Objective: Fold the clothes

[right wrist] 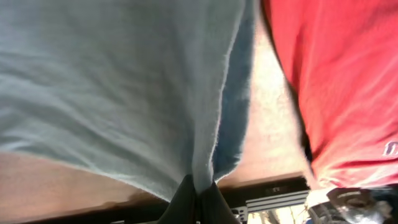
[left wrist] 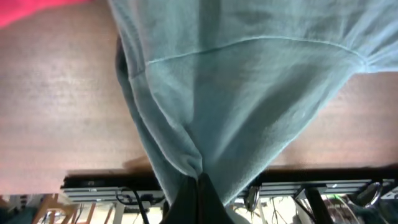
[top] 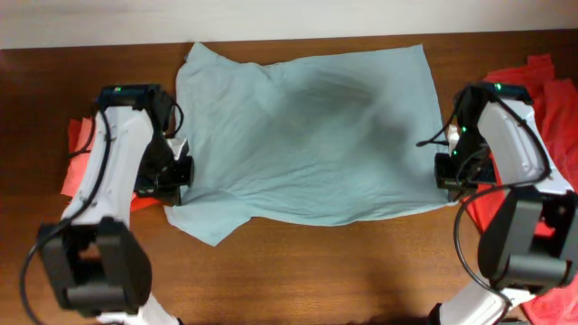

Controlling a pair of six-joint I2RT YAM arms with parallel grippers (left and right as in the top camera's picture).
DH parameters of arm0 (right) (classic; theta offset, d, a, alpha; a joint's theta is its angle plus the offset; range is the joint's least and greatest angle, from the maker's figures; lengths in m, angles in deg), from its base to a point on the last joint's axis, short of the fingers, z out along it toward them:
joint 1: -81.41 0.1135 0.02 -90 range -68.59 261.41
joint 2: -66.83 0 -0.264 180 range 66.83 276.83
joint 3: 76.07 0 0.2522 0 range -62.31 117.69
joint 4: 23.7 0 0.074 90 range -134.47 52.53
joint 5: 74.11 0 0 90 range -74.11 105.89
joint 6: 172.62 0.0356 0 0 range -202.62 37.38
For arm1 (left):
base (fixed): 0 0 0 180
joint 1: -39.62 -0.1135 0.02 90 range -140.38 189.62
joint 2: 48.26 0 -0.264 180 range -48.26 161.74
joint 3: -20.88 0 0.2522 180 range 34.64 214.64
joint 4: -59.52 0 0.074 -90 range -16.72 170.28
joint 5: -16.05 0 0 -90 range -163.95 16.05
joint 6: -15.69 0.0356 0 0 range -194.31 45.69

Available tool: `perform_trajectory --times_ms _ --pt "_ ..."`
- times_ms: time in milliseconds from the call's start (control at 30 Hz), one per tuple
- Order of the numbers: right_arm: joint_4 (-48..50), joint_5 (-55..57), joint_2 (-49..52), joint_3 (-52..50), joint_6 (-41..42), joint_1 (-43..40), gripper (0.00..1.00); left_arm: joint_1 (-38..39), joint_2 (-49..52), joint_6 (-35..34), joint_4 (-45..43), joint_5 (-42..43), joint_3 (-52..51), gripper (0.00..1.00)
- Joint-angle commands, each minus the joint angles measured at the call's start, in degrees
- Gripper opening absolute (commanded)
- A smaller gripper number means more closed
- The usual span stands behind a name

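Observation:
The pinched hem goes outward next in my right gripper and comes free over the shirt's flat side edge (top: 432,135), since that part of the shirt lies outward of the gripper.
A light blue T-shirt (top: 312,126) lies spread across the wooden table (top: 361,262) in the overhead view. My left gripper (top: 177,173) is at its left edge and is shut on the shirt's fabric, which shows bunched between the fingers in the left wrist view (left wrist: 198,175). My right gripper (top: 446,173) is at the shirt's right edge and is shut on the shirt too; the right wrist view shows the hem (right wrist: 205,149) pinched between its dark fingers (right wrist: 200,190). Both held edges are lifted well off the table.
Red clothes (top: 555,99) lie piled at the table's right side, under and behind the right arm, also showing in the right wrist view (right wrist: 336,81). Another red garment (top: 77,153) lies under the left arm at the left edge.

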Motion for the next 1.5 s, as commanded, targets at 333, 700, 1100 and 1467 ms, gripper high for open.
perform_trajectory --times_ms 333,700,1100,1467 --pt "1.66 -0.33 -18.38 -8.24 3.34 -1.38 0.04 -0.31 -15.69 -3.63 -1.22 0.63 -13.05 0.0" --pt "9.62 -0.35 -18.05 -8.24 3.32 -1.33 0.04 -0.31 -17.38 -5.44 -18.43 0.44 -13.18 0.0" --pt "25.07 0.22 -14.16 -8.24 2.8 -1.38 0.04 -0.31 -12.17 -5.55 -29.35 -3.1 -13.2 0.0" --pt "35.65 0.11 -3.85 -8.24 1.38 -1.38 0.04 -0.94 -5.84 -5.75 -36.5 -5.33 -13.2 0.0"
